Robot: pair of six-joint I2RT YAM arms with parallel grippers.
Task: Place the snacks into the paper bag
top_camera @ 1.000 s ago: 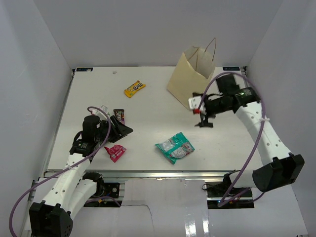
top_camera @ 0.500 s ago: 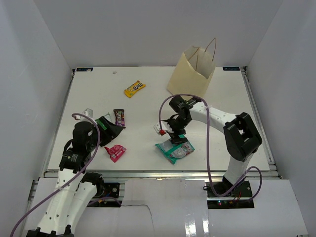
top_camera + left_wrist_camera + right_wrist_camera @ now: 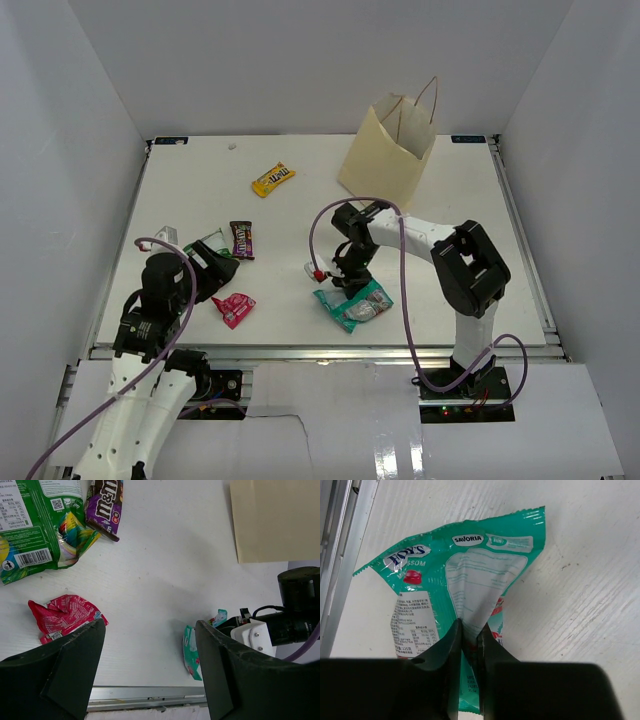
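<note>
My right gripper is holding the teal-white pouch and next needs to lift it up and outward, lower it into the paper bag's opening (image 3: 406, 126) and let go, because the bag's rim stands above the tabletop.
My right gripper (image 3: 470, 642) is shut on a raised fold of the teal-white pouch (image 3: 470, 575), which lies near the table's front edge (image 3: 358, 303). My left gripper (image 3: 150, 625) stands open above bare table, nothing between its fingers. A green pack (image 3: 30, 535), a brown candy pack (image 3: 102, 505) and a red wrapper (image 3: 60, 617) lie just beyond it. A yellow packet (image 3: 273, 179) lies further back. The cream paper bag (image 3: 390, 150) stands upright at the back right, mouth open.
The right arm (image 3: 430, 240) reaches leftward across the table's middle, its cable looping over it. The metal rail of the front edge (image 3: 145, 695) runs just below the left gripper. White walls enclose the table on three sides.
The right arm swung from the paper bag down to the teal pouch and shut on it. The left arm drew back toward the near left and its jaws widened.
</note>
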